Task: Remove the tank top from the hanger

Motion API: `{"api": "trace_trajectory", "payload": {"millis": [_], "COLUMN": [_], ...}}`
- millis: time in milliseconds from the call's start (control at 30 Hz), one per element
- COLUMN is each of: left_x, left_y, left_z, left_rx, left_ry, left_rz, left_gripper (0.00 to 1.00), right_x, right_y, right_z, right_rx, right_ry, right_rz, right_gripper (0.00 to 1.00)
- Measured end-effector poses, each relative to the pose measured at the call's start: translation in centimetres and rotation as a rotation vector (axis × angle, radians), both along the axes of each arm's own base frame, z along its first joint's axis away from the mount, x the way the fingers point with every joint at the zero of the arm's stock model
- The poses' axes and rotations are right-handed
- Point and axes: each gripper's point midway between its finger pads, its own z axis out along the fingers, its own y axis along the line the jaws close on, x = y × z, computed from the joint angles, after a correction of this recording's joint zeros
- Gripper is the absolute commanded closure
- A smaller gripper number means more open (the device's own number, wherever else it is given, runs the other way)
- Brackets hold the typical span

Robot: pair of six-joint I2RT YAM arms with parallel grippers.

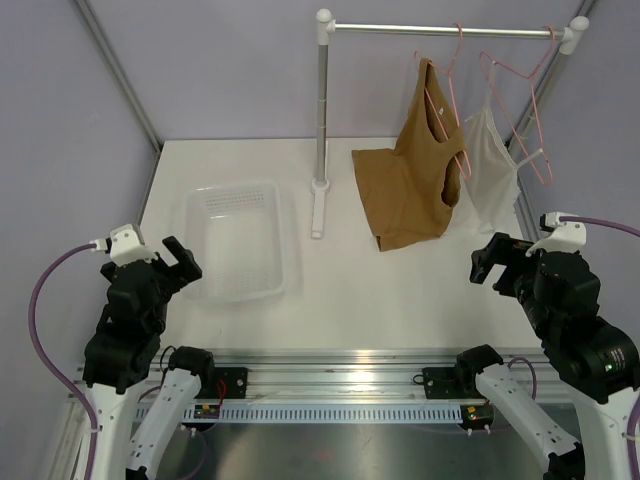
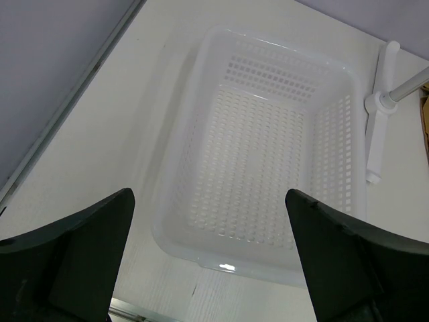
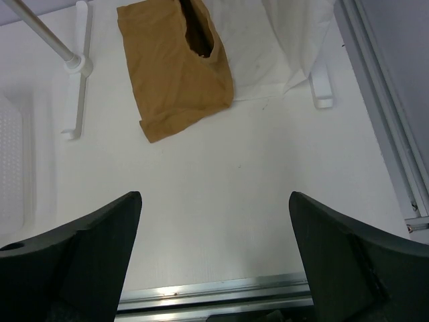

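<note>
The near arm of the tank top's hanger, below its hook (image 1: 453,93), is higher than my right gripper and outward of it, so I should lift that gripper outward onto the arm next.
The tan-brown tank top (image 1: 412,180) hangs from a thin pink hanger (image 1: 452,85) on the rail, its lower part resting folded on the table. It also shows in the right wrist view (image 3: 175,67). My left gripper (image 1: 178,263) is open and empty at the near left, above the near edge of the basket. My right gripper (image 1: 493,262) is open and empty at the near right, well short of the tank top. Both grippers show wide open in their wrist views, the left (image 2: 209,255) and the right (image 3: 214,255).
A white perforated basket (image 1: 238,240) sits at the left, also in the left wrist view (image 2: 268,141). A white sheer garment (image 1: 490,160) on a second pink hanger (image 1: 520,100) hangs right of the tank top. The rack's post (image 1: 321,120) and rail (image 1: 440,30) stand at the back.
</note>
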Motion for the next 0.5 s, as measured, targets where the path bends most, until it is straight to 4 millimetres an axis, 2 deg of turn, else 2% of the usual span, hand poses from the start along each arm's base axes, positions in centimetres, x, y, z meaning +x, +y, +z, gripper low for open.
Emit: {"api": "trace_trajectory", "payload": {"millis": [167,333,400,500], "left_x": [0.0,0.0,0.0,0.0], "left_y": [0.0,0.0,0.0,0.0], "left_z": [0.0,0.0,0.0,0.0], "left_rx": [-0.003,-0.004,-0.004,-0.004], "left_ry": [-0.002,-0.003,-0.003,-0.003], "left_rz": [0.004,0.002,0.002,0.001], "left_gripper": [0.01,0.01,0.01,0.01], "right_x": [0.0,0.1,0.4,1.6], "right_y": [0.3,1.5,1.8,2.6], "right_z": [-0.1,0.2,0.9,3.0], "right_rx": [0.004,0.024,0.029,0.035], "right_ry": [0.004,0.004,-0.004,-0.036], "right_rz": [0.018,0.077,0.092,0.116], "right_gripper": [0.0,0.0,0.01,0.0]}}
